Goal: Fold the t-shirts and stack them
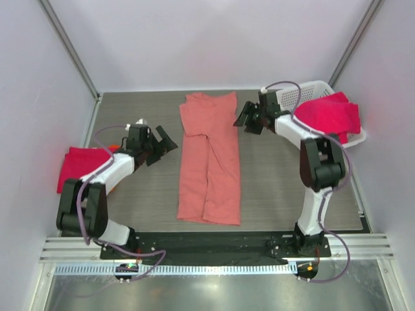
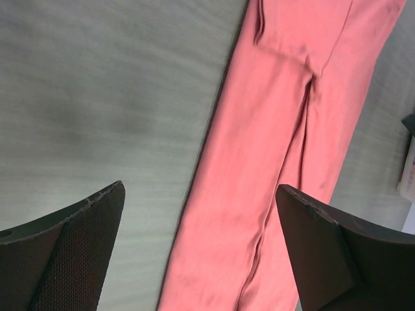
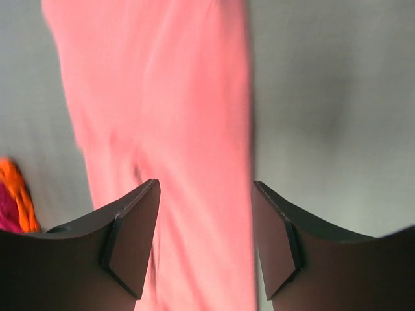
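Note:
The salmon-pink t-shirt's hem corner (image 1: 180, 217) nearest the folded crimson-red t-shirt lies back and below, so my left gripper must draw back and down onto it next.
The salmon-pink t-shirt (image 1: 210, 161) lies on the table's middle as a long narrow strip, both sides folded in to the centre. It also shows in the left wrist view (image 2: 285, 149) and the right wrist view (image 3: 168, 129). My left gripper (image 1: 162, 144) is open and empty, just left of the shirt's upper half. My right gripper (image 1: 248, 118) is open and empty, above the shirt's upper right edge. A folded crimson-red t-shirt (image 1: 81, 163) lies at the left edge. Another crimson-red t-shirt (image 1: 331, 115) hangs crumpled over the basket.
A white plastic mesh basket (image 1: 305, 92) stands at the back right corner. An orange object (image 3: 18, 194) shows at the left edge of the right wrist view. White walls close the table on three sides.

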